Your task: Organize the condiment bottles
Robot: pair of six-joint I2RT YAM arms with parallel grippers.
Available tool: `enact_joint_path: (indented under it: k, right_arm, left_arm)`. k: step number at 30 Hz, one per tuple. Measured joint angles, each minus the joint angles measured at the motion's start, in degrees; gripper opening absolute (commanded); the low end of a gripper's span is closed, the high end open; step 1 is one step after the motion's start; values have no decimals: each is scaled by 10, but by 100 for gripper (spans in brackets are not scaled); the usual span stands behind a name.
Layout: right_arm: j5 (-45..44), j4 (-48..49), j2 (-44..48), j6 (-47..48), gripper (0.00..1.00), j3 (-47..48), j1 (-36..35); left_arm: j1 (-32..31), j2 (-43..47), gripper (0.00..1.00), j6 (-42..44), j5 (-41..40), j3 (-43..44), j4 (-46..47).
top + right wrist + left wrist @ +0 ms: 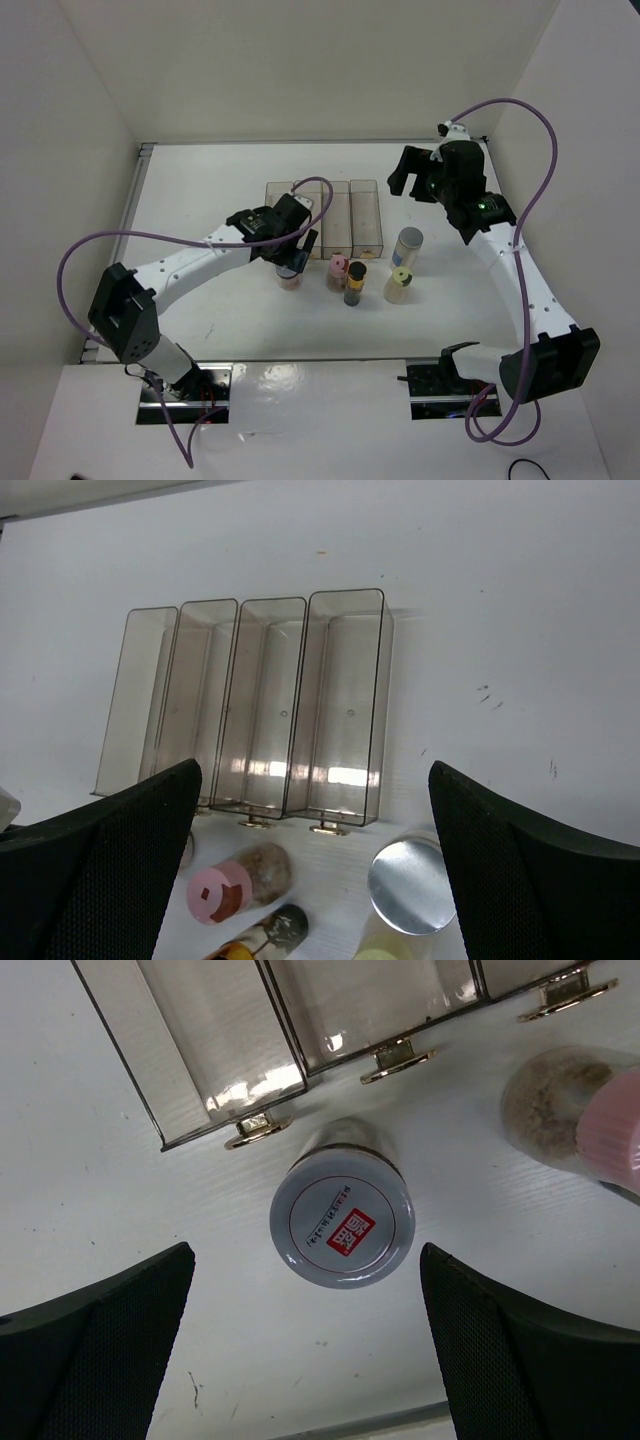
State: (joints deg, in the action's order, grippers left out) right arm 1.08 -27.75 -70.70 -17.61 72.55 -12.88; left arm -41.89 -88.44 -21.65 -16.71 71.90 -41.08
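Note:
My left gripper's open fingers still hover above the jar's pale lid [288, 272] [343, 1218] with room on both sides. Next they lower to either side of it and close there.
The condiment bottles stand in a loose group just in front of the clear four-slot tray [322, 215]. My left gripper [297, 252] hovers open over a jar with a pale lid and red label [342, 1220], its fingers [110, 1340] well apart on either side and above it. To that jar's right are a pink-lidded jar [338, 267], a dark jar with a gold cap [355, 280], a pale jar with a yellow-green lid [400, 283] and a taller grey-lidded jar [409, 243]. My right gripper [405, 180] is open and empty, raised behind the tray's right end.
The tray [250, 710] has four long empty slots with small gold feet at the near ends. White walls enclose the table on the left, back and right. The right arm's purple cable [545, 150] loops near the right wall.

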Motion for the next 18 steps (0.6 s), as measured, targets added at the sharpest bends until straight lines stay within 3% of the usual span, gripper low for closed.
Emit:
enact_joint_path:
  k: [18]
  right_arm:
    - [7, 2, 0, 1, 98, -18, 0]
  left_arm:
    - [0, -42, 99, -12, 12, 1, 39]
